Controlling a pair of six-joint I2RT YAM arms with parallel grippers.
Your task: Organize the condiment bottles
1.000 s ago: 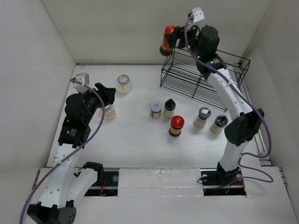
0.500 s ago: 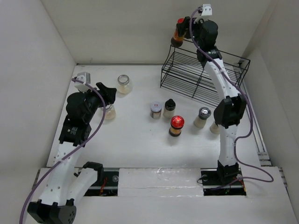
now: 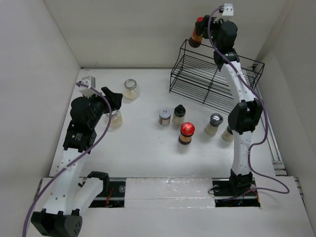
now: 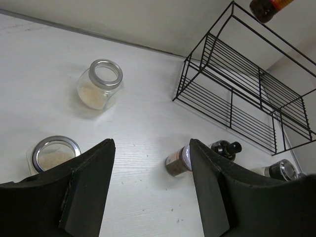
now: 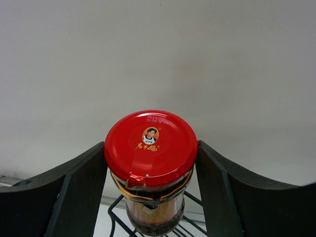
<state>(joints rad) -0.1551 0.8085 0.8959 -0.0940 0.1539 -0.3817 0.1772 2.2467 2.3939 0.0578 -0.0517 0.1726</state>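
Note:
My right gripper should next release the dark jar over the back corner of the rack's upper shelf (image 3: 191,59), lowering there as that shelf is still empty.
My right gripper (image 3: 201,32) is shut on a dark jar with a red lid (image 5: 150,144), holding it by the lid high above the back left corner of the black wire rack (image 3: 213,78). The left gripper (image 3: 113,98) hovers open beside a clear glass jar (image 3: 116,118), nothing between its fingers (image 4: 89,187). A second clear jar (image 3: 131,89) stands farther back. Mid-table stand a silver-capped shaker (image 3: 165,116), a black-capped one (image 3: 178,114), another red-lidded dark jar (image 3: 186,132) and a silver-topped shaker (image 3: 214,123). One more shaker (image 3: 228,133) is half hidden by the right arm.
The two-tier rack (image 4: 247,94) sits at the back right, close to the side wall. White walls enclose the table on three sides. The right arm (image 3: 242,118) stretches tall over the table's right part.
The right arm has carried the red-lidded jar slightly down and toward the back right, from beside the rack's left corner to above it. The left arm has barely moved.

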